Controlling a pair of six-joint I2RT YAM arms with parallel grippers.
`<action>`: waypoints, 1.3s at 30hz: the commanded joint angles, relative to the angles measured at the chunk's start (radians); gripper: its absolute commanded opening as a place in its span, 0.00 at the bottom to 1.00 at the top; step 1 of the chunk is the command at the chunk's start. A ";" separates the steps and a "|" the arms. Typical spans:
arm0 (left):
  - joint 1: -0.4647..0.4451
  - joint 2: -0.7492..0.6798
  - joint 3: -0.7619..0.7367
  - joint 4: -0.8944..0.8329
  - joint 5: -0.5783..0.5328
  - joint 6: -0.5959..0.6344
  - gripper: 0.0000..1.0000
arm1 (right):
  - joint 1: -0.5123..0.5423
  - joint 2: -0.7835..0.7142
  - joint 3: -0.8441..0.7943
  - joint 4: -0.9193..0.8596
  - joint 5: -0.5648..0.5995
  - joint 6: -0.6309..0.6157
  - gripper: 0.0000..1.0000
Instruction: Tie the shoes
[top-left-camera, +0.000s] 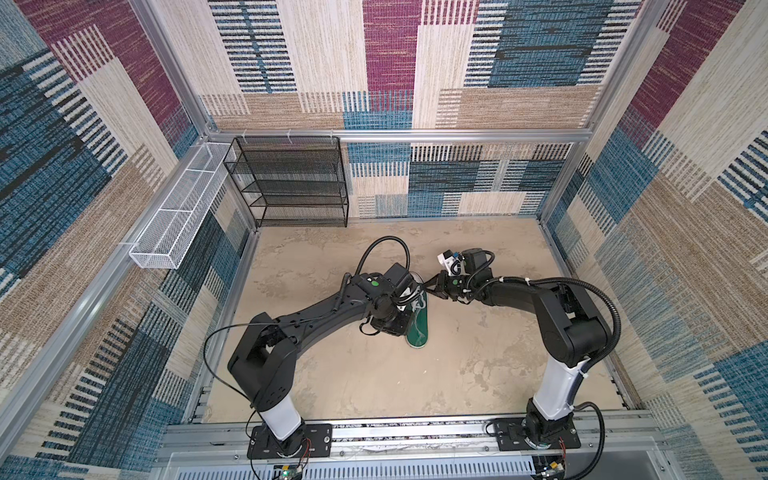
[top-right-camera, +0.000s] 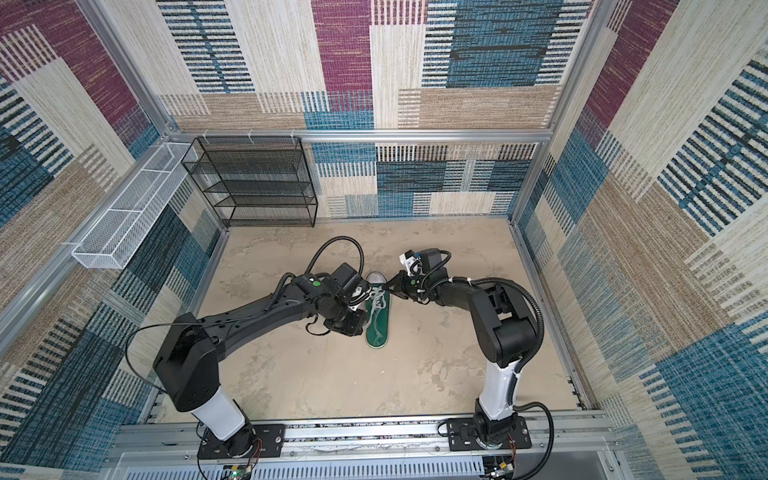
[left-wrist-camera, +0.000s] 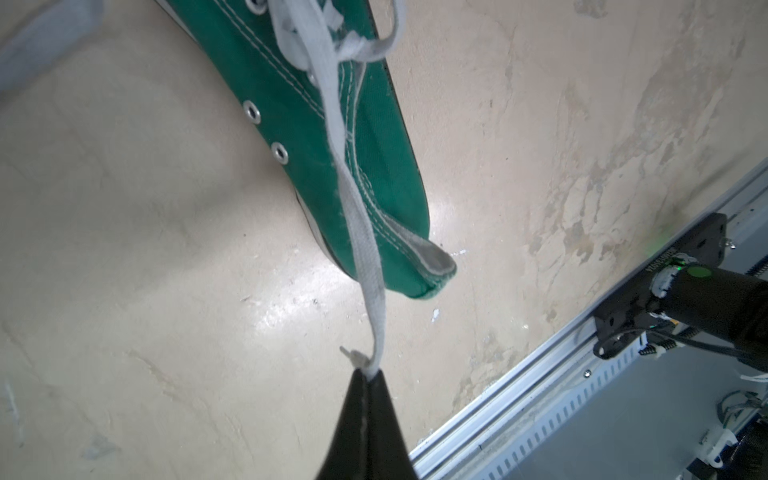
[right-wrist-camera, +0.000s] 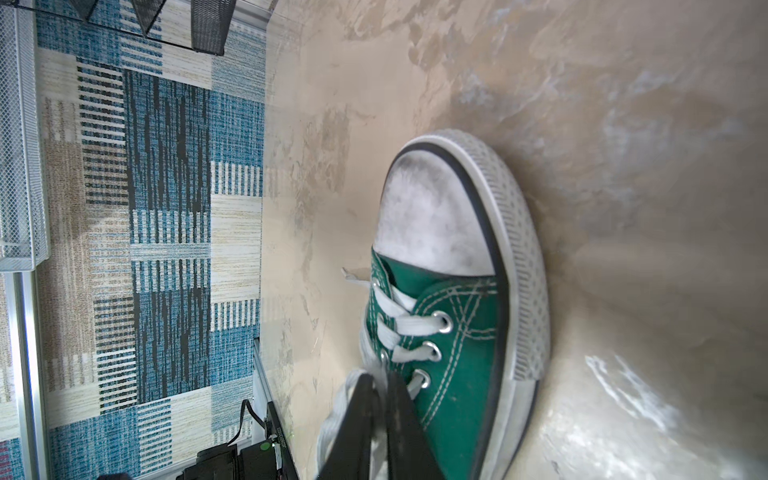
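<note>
My left gripper is above bare floor (top-right-camera: 358, 342) (left-wrist-camera: 240, 312) beside the shoe's heel, so next it should lower the lace tip toward that floor and release it, clear of the shoe's opening.
The shoes show as one green sneaker (top-left-camera: 419, 330) (top-right-camera: 377, 320) lying mid-floor, its white toe cap (right-wrist-camera: 428, 216) pointing to the back wall. My left gripper (left-wrist-camera: 368, 372) is shut on the tip of a whitish lace (left-wrist-camera: 353, 208), which runs taut from the eyelets past the heel (left-wrist-camera: 419, 266). In both top views the left wrist hides those fingertips. At the shoe's toe-side eyelets my right gripper (right-wrist-camera: 380, 380) (top-left-camera: 427, 286) (top-right-camera: 385, 286) pinches a lace strand (right-wrist-camera: 332, 411) in a narrow gap between its fingers.
A black mesh shelf (top-left-camera: 291, 183) hangs on the back wall at the left. A white wire basket (top-left-camera: 174, 220) hangs on the left wall. An aluminium rail (top-left-camera: 374, 432) carrying both arm bases runs along the front edge.
</note>
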 joint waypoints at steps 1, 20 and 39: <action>0.003 0.047 0.035 -0.041 0.004 0.030 0.00 | -0.001 -0.003 0.001 -0.028 -0.003 -0.021 0.14; 0.013 0.089 0.045 -0.123 -0.090 0.000 0.21 | -0.017 0.001 0.021 -0.072 0.002 -0.040 0.24; 0.148 -0.054 -0.065 -0.021 0.001 -0.009 0.44 | -0.059 -0.072 -0.012 -0.113 0.026 -0.071 0.49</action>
